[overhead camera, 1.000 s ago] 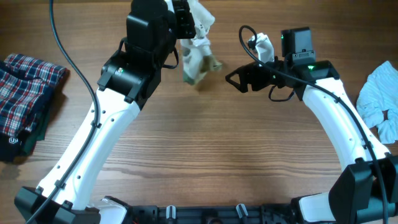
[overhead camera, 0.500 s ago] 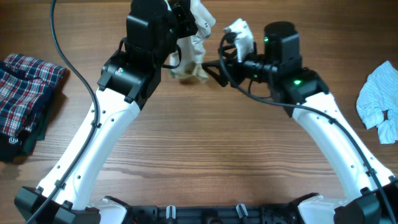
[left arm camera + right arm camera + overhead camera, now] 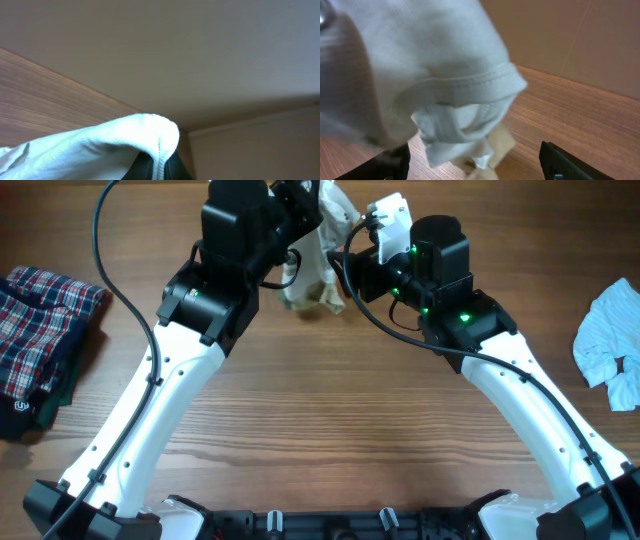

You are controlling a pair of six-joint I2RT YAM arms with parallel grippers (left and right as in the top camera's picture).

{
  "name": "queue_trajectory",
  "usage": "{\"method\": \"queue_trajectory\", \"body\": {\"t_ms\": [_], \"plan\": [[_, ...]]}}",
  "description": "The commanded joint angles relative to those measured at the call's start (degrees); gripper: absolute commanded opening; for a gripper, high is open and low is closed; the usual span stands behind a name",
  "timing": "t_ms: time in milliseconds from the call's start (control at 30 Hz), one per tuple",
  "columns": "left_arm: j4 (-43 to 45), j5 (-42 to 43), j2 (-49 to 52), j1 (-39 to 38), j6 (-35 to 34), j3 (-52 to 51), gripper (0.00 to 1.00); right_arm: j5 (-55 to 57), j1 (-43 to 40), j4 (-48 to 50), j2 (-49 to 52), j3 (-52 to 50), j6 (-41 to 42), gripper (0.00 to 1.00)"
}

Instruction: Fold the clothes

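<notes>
The left gripper moves down toward the bare tabletop (image 3: 302,321) beneath the shirt next and releases the shirt's upper part while still well above the table, as the shirt still hangs bunched in midair.
A cream-white shirt with tan patches (image 3: 318,268) hangs bunched above the far middle of the table. My left gripper (image 3: 303,205) is shut on its top edge. In the left wrist view a white seamed fold of the shirt (image 3: 115,142) lies over the dark fingers (image 3: 176,170). My right gripper (image 3: 345,277) has its jaws wide open beside the lower part of the shirt. In the right wrist view the shirt (image 3: 445,95) hangs just ahead of the right gripper (image 3: 475,167), between its two fingertips (image 3: 565,161), and neither one presses on it.
A folded plaid garment (image 3: 38,330) lies at the table's left edge. A crumpled pale blue striped garment (image 3: 610,340) lies at the right edge. Bare wooden tabletop (image 3: 330,400) spreads between the two arms.
My right arm has swung left and toward the far edge, up to the hanging shirt, bringing its open fingers around the lower part. The left gripper has kept its hold; the shirt swayed slightly.
</notes>
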Motion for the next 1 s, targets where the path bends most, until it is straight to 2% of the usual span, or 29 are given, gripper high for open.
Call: {"method": "queue_trajectory", "body": {"t_ms": [0,233,333,367,433,467,500,567,667,933,967], "plan": [[0.85,3.06,-0.85,0.24,-3.23,1.14,0.04,-1.16,0.13,0.46,0.55,0.55,1.46,0.84],[1.77,7.08,-0.85,0.24,-4.72,1.14,0.04,-3.08,0.31,3.10,1.33,0.55,2.45,0.81],[1.88,7.10,-0.85,0.24,-4.94,1.14,0.04,-3.56,0.42,4.33,3.26,0.55,2.49,0.75],[1.88,7.37,-0.85,0.24,-4.94,1.14,0.04,-3.52,0.42,4.85,3.67,0.55,2.62,0.68],[1.90,7.48,-0.85,0.24,-4.92,1.14,0.04,-3.50,0.42,5.46,3.72,0.55,2.82,0.38],[1.84,7.45,-0.85,0.26,-4.87,1.14,0.04,-3.48,0.39,5.44,3.72,0.55,2.56,0.12],[1.84,7.45,-0.85,0.26,-4.39,1.14,0.04,-3.45,0.39,5.16,3.72,0.55,2.19,0.04],[1.60,7.04,-0.85,0.31,-3.67,1.11,0.04,-3.39,0.39,4.07,3.65,0.55,-0.37,0.04],[-1.03,2.14,-0.79,1.05,0.79,1.11,0.04,-2.56,0.37,-0.59,2.51,0.57,-6.45,0.04],[-7.45,1.90,-0.35,3.21,6.34,1.11,0.06,1.77,0.39,-1.42,-3.56,0.72,-13.31,0.04],[-7.69,2.36,-0.35,3.21,6.38,1.11,0.04,1.77,0.39,-1.44,-4.22,0.79,-14.34,0.04]]}}
